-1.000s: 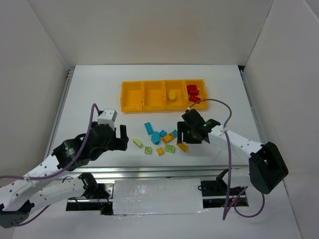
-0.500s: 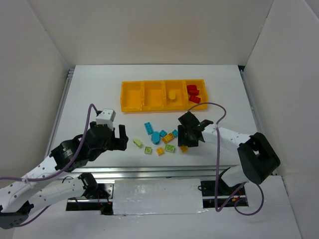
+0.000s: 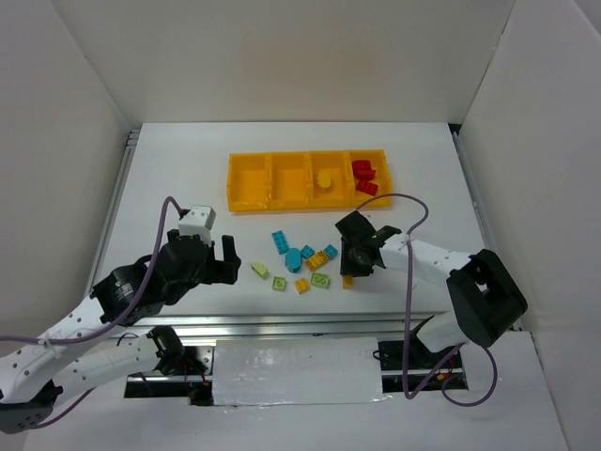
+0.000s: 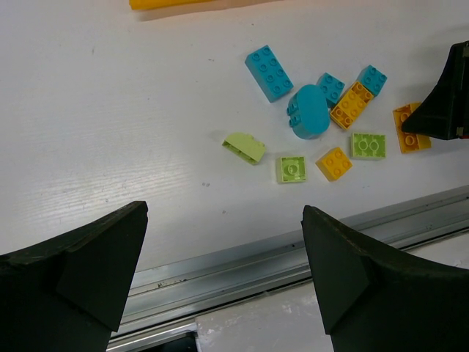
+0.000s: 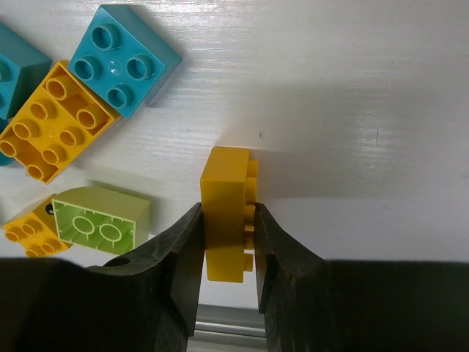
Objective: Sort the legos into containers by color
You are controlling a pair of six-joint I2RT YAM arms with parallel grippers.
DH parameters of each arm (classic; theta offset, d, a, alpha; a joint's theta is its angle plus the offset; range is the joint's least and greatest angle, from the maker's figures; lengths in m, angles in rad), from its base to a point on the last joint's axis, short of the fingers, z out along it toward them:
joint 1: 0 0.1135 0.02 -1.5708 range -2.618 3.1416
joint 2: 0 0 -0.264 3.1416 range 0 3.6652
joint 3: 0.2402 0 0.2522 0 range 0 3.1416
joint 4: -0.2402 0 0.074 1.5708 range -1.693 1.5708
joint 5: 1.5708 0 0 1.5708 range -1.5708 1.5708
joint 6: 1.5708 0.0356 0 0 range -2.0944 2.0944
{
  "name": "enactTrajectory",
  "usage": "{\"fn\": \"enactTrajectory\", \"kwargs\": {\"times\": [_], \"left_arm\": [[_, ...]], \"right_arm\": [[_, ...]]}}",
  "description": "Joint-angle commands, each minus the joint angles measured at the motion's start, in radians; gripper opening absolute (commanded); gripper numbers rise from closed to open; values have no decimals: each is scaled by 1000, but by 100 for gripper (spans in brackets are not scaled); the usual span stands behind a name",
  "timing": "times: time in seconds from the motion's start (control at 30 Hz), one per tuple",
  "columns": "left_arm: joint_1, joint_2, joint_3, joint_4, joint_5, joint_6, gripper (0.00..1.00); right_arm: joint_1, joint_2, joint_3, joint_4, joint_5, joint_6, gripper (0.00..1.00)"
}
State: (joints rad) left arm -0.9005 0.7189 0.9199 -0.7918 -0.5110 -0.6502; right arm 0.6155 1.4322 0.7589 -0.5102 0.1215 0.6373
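My right gripper rises and moves outward over the container to release its lego next, since a yellow lego already lies in that container, next to the container with the reds.
My right gripper (image 5: 227,246) is shut on a yellow lego (image 5: 226,220) that stands on its side on the table, studs against the right finger; in the top view the same lego (image 3: 346,280) is at the right end of the loose pile. The left gripper (image 4: 223,271) hangs open over the table's near edge, left of the pile, nothing between its fingers. Loose legos lie between the arms: a cyan brick (image 4: 269,72), a rounded cyan one (image 4: 308,121), pale green ones (image 4: 245,147) and yellow ones (image 4: 333,163). The orange-yellow containers (image 3: 249,183) hold red legos (image 3: 363,171) at the right end and one yellow lego (image 3: 323,178) beside them.
A metal rail (image 4: 242,260) runs along the table's near edge, just under both grippers. White walls enclose the table on three sides. The right arm's purple cable (image 3: 413,211) loops above the table beside the tray's right end.
My right gripper has closed its fingers on the yellow lego, which was already on its side before. The left arm has shifted only slightly and stays open.
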Motion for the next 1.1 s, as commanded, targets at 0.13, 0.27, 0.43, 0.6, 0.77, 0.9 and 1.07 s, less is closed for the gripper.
{"fn": "enactTrajectory", "kwargs": {"times": [0.13, 0.27, 0.43, 0.6, 0.77, 0.9, 1.07], "left_arm": [[-5, -13, -7, 23, -3, 21, 100], [-5, -24, -4, 14, -27, 8, 99], [-5, -50, -7, 8, -47, -6, 100], [-11, -50, -9, 6, -52, -12, 100], [-17, -45, -7, 2, -50, -11, 99], [-18, -45, -9, 9, -44, -6, 99], [-18, -39, -9, 12, -38, -2, 99]], "right_arm": [[13, -111, 88, -63, 26, 35, 0], [6, -121, 250, -99, 102, 9, 0], [-66, 199, 636, -174, 85, -76, 0], [-112, 523, 1097, -333, 165, -135, 0], [-197, 700, 1350, -413, 147, -195, 0], [-233, 772, 1409, -416, 135, -241, 4], [-246, 775, 1393, -386, 83, -255, 68]]}}
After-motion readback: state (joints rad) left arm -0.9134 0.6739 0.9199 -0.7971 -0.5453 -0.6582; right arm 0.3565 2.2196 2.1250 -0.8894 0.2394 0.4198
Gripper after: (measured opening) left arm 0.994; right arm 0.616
